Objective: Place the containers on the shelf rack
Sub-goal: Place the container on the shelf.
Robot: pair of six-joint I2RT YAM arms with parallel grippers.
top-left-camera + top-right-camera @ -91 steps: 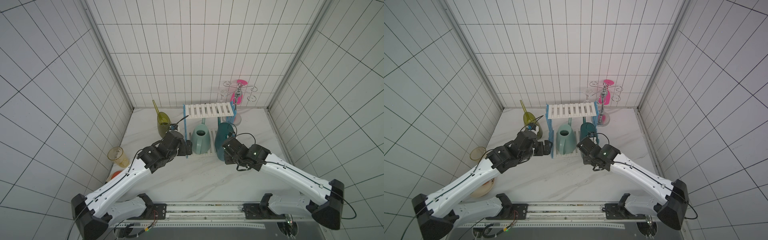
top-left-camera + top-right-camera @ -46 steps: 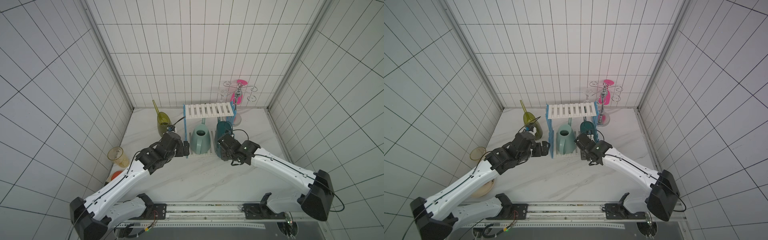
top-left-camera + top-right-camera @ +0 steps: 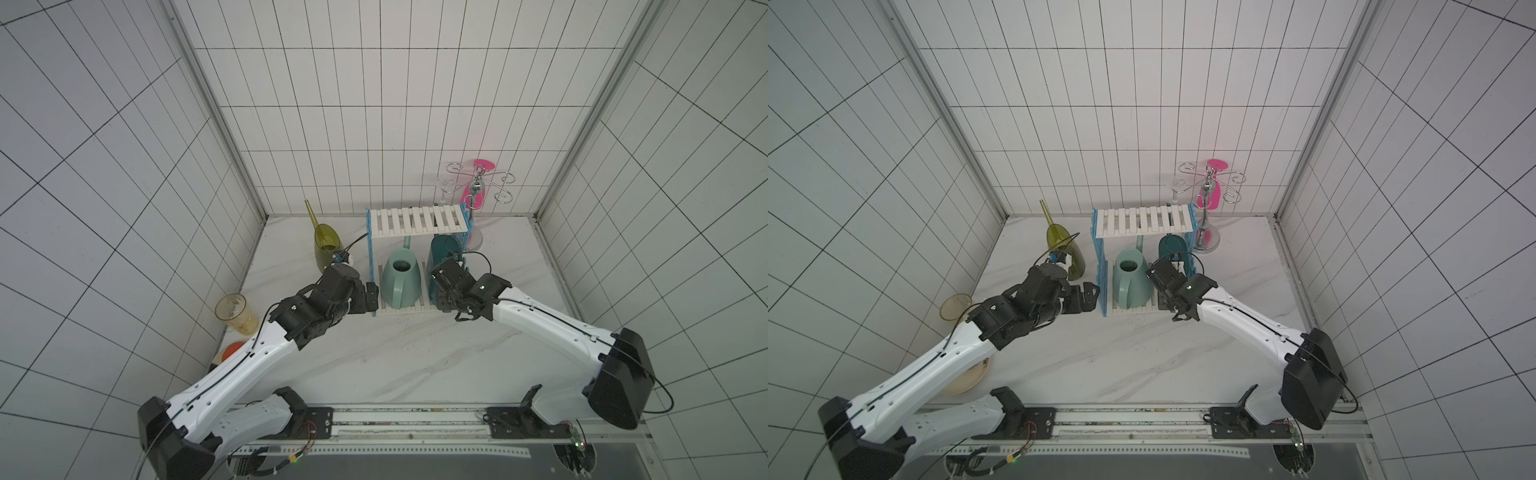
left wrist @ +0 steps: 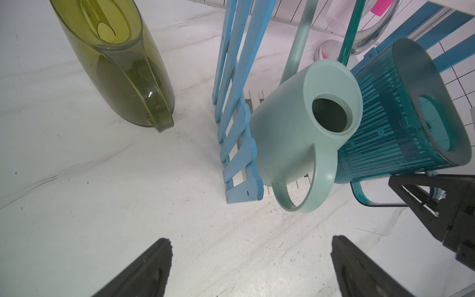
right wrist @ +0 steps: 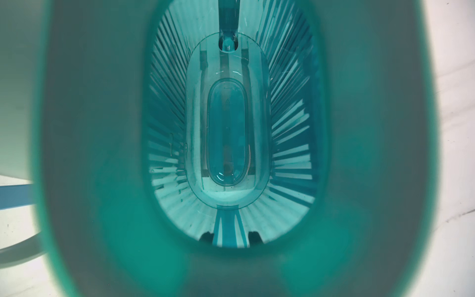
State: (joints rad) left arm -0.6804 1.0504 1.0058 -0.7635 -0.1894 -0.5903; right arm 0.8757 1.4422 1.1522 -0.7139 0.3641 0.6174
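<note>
The right gripper eases outward and nearer the mint green container next, then releases the handle. This is because the lower shelf's open end (image 3: 432, 298) lies outward of my gripper.
The shelf rack (image 3: 417, 222) stands at the back with white slats and blue side frames (image 4: 232, 108). A mint green container (image 3: 401, 280) sits on its lower shelf. Beside it is the ribbed dark teal container (image 3: 442, 253), upright like the mint one (image 4: 295, 128). My right gripper (image 5: 229, 236) is shut on the teal container's handle (image 4: 370, 203). The olive-yellow container (image 3: 326, 245) stands on the table left of the rack. My left gripper (image 4: 252, 239) is open and empty, high by the rack's left side.
A chrome wire stand (image 3: 478, 187) with a pink piece rises behind the rack's right side. A yellowish tumbler (image 3: 237, 313) stands by the left wall, with a beige plate (image 3: 967, 380) under my left arm. Tiled walls close in on three sides.
My right arm has pushed the teal container back, deeper into the rack's lower tier beside the mint one. The left gripper has stayed open by the rack's left frame.
</note>
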